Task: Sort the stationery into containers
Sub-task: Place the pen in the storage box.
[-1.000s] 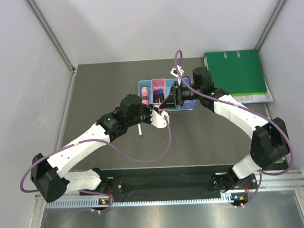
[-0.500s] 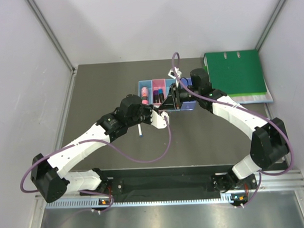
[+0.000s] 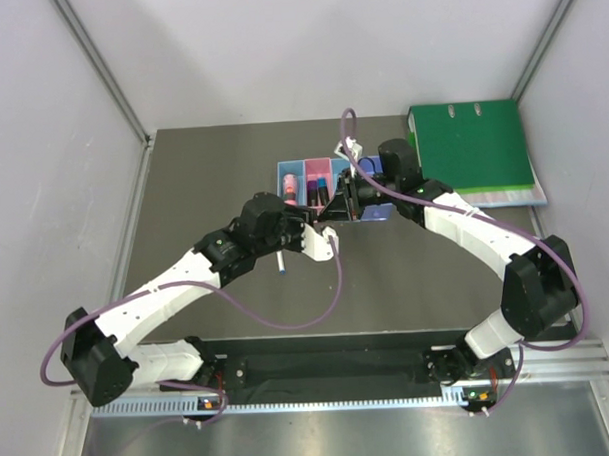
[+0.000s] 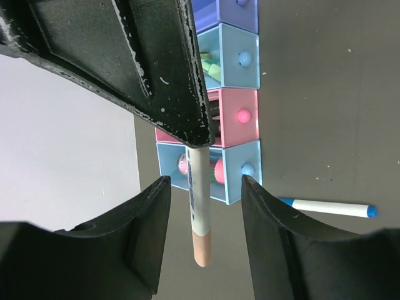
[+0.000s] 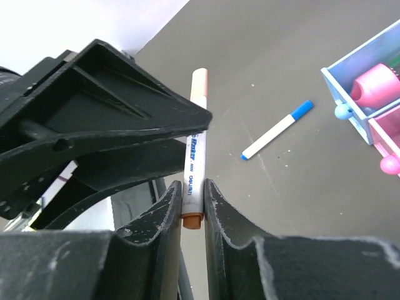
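Observation:
The pen goes with my right gripper over the purple bin (image 3: 377,211) and down for release next, since the purple bin lies to the gripper's right in the top view.
A white pen with a tan cap (image 5: 195,156) is clamped between the fingers of my right gripper (image 5: 193,184), which is shut on it. The same pen (image 4: 199,206) hangs between the spread fingers of my left gripper (image 4: 203,184), which is open and touches it on neither side. Both grippers meet just in front of the row of containers (image 3: 328,177). The light blue bin (image 4: 240,169) holds a thick pink marker (image 5: 375,81); the pink bin (image 4: 240,115) stands beside it. A second white pen with a blue cap (image 3: 282,263) lies on the table.
The large green ring binder (image 3: 472,147) lies at the back right, close to the right arm. Grey walls close the table in on the left, back and right. My left arm reaches across the table's middle.
My left gripper has opened and let go of the tan-capped pen. My right gripper has shut on it and shifted slightly left.

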Tool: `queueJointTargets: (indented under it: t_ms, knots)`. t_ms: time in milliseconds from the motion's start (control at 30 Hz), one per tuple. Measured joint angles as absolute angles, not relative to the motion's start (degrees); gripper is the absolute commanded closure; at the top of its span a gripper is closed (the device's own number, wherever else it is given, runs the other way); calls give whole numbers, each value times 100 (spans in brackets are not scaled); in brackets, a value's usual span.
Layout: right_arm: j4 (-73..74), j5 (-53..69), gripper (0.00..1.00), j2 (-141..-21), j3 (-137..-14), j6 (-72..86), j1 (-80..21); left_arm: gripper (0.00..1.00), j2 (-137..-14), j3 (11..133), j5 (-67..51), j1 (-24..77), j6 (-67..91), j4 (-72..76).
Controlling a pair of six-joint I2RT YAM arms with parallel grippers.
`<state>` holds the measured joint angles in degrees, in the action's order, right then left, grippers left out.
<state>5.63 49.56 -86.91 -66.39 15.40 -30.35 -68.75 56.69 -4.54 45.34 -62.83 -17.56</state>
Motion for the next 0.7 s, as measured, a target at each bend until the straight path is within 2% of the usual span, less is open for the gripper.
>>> queueJointTargets:
  t_ms: [333,700]
  knots:
    - [766,4309,100,-8689,-6637,1315,-3033,45,-6615,5645,-121,4554,-5559,-1796]
    - [1184,2539,100,-8691,-6783,864,-2657,49,-7024,5828,878,4554,-3551,-2541]
